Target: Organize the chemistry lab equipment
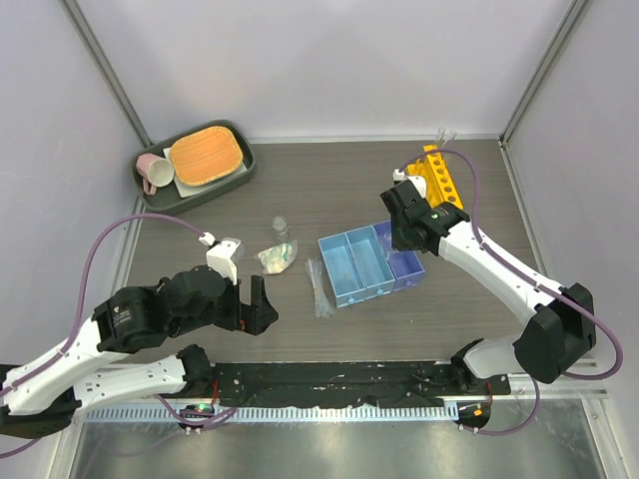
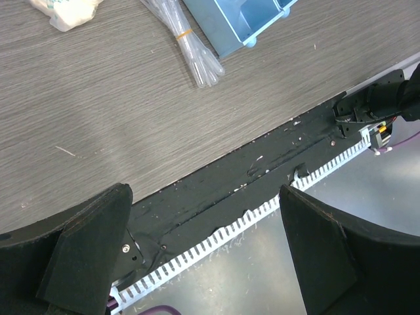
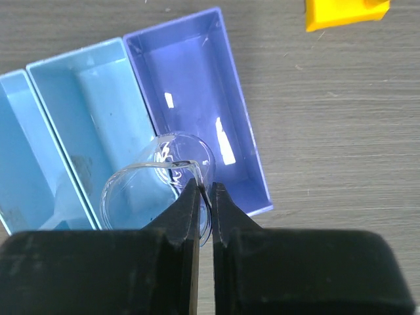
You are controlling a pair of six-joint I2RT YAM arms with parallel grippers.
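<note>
My right gripper should next move back over that section's near end (image 1: 404, 266) (image 3: 228, 169), then lower the beaker inside, because the beaker hangs across the side of the tray's empty darker section.
My right gripper (image 3: 205, 190) is shut on the rim of a small clear beaker (image 3: 154, 180) and holds it tilted over the blue three-compartment tray (image 3: 85, 98), at the wall between the middle and the darker right compartment. In the top view this gripper (image 1: 404, 238) hangs over the tray's (image 1: 349, 264) right end, with the yellow test tube rack (image 1: 441, 178) just behind it. A clear pipette bundle (image 1: 318, 287) lies left of the tray, and another small beaker (image 1: 281, 228) stands further left. My left gripper (image 1: 250, 311) is open and empty near the front edge, with the pipette bundle (image 2: 187, 42) far from its fingers (image 2: 85, 256).
A grey tray (image 1: 150, 195) with an orange pad and a pink mug sits at the back left. A pale crumpled wad (image 1: 277, 257) lies beside the standing beaker. Thin clear tubes (image 1: 444, 134) stand in the rack. A black strip (image 2: 262, 170) runs along the table's near edge.
</note>
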